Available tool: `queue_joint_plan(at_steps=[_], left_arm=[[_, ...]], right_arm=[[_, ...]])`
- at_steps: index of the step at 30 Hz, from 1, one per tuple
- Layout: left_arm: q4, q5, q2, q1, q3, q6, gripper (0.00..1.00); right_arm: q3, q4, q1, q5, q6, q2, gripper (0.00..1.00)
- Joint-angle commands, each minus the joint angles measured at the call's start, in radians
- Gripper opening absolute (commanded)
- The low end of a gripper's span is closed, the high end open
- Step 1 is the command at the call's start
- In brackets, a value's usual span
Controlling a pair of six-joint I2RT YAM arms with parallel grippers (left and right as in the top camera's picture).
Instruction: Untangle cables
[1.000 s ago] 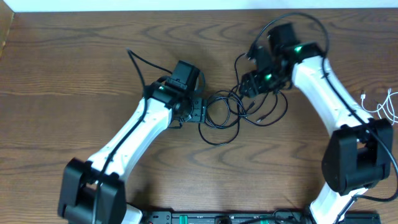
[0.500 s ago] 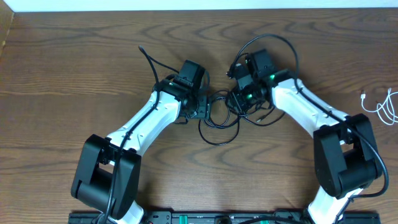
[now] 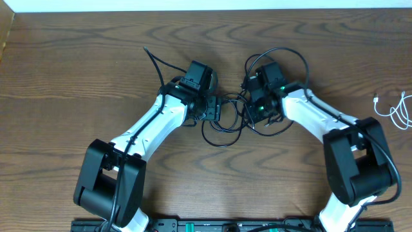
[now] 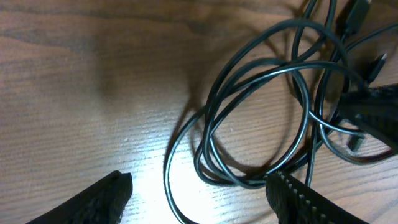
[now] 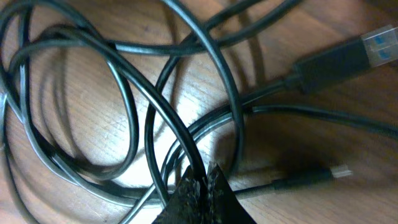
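Next, my left gripper moves outward onto the bunched bend of the loops ahead of its open fingers, where several parts of the cables run close together.
Black cables (image 3: 230, 122) lie in tangled loops on the wooden table between my two grippers. In the left wrist view the loops (image 4: 261, 118) spread ahead of my left gripper (image 4: 199, 190). It stands open, and one strand curves between its fingers without touching them. In the right wrist view my right gripper (image 5: 205, 180) is shut on a black cable strand (image 5: 168, 124) that runs into its tips. A USB plug (image 5: 348, 56) and a small plug (image 5: 339, 171) lie just beyond. From overhead, the left gripper (image 3: 215, 111) and right gripper (image 3: 255, 113) face each other across the tangle.
A white cable (image 3: 396, 109) lies apart at the table's right edge. A thicker black wire (image 3: 154, 64) runs along the left arm toward the front. The right arm's own wire (image 3: 283, 55) arcs above its wrist.
My right gripper has moved down and left into the tangle and shut on a black strand. The left gripper shifted slightly toward the tangle and stays open.
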Motion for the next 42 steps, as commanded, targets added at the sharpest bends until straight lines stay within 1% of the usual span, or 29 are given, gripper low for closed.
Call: queue_joint_plan(at_steps=[1, 5, 10, 17, 22, 29, 33, 37, 42], left_arm=[[0.009, 0.005, 0.003, 0.002, -0.004, 0.013, 0.74], [0.009, 0.005, 0.003, 0.002, -0.004, 0.013, 0.74], [0.009, 0.005, 0.003, 0.002, -0.004, 0.013, 0.74], [0.016, 0.005, 0.003, 0.002, -0.004, 0.013, 0.74], [0.031, 0.005, 0.003, 0.002, -0.004, 0.012, 0.74], [0.14, 0.005, 0.003, 0.007, -0.004, -0.091, 0.74], [0.248, 0.025, 0.003, 0.011, -0.004, -0.208, 0.74], [0.374, 0.156, 0.005, 0.011, -0.004, -0.212, 0.74], [0.4, 0.158, 0.019, 0.011, -0.004, -0.212, 0.74]], right_arm=[[0.107, -0.068, -0.024, -0.05, 0.011, -0.109, 0.01], [0.185, -0.114, -0.035, -0.049, 0.01, -0.212, 0.01], [0.216, -0.083, -0.035, -0.049, 0.016, -0.378, 0.01], [0.216, -0.067, -0.035, -0.043, 0.019, -0.514, 0.01], [0.216, -0.053, -0.035, -0.015, 0.041, -0.57, 0.01], [0.216, -0.059, -0.035, -0.015, 0.074, -0.583, 0.01], [0.216, -0.055, -0.035, -0.015, 0.086, -0.586, 0.01], [0.216, -0.042, -0.035, -0.015, 0.09, -0.6, 0.01], [0.216, -0.022, -0.035, -0.015, 0.117, -0.635, 0.01]])
